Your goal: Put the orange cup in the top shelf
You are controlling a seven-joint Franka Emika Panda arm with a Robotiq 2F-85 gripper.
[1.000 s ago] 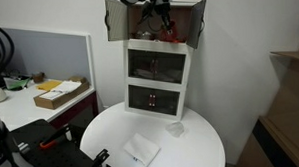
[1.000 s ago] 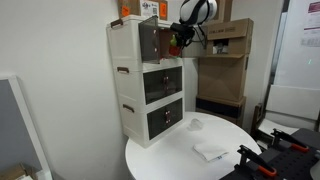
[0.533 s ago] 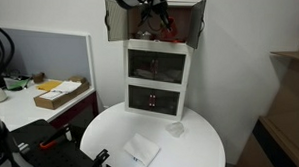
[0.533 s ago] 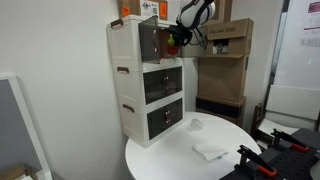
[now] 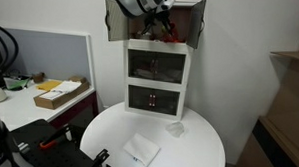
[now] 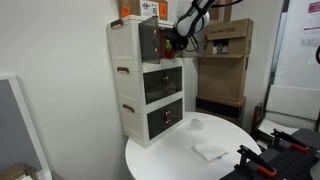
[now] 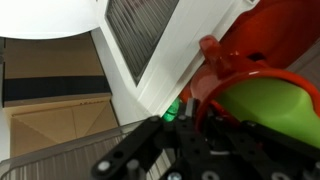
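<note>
The orange cup is still at the shelf's opening, so my gripper will next move outward and turn as it carries the cup past the shelf's front edge into the top shelf (image 5: 166, 36).
The orange cup (image 7: 262, 48), red-orange with greenish-yellow filling, fills the right of the wrist view. My gripper (image 7: 190, 118) is shut on its rim. In both exterior views the gripper (image 5: 158, 18) (image 6: 181, 34) holds the cup (image 5: 169, 35) (image 6: 174, 43) at the mouth of the top shelf (image 5: 188, 25) (image 6: 148, 38). That shelf is the open uppermost compartment of the tall white cabinet (image 5: 157, 99). Its two doors stand swung out to the sides. The cup's base is hidden, so I cannot tell if it rests on the shelf floor.
The cabinet stands on a round white table (image 5: 202, 145) (image 6: 165, 165). A flat white packet (image 5: 140, 150) (image 6: 210, 152) and a small clear object (image 5: 175, 127) lie on the table. Cardboard boxes (image 6: 226, 60) stand behind. A desk with a box (image 5: 61, 93) is to one side.
The arm has shifted a little toward the top shelf with the cup still held. The cabinet and the things on the table have not moved.
</note>
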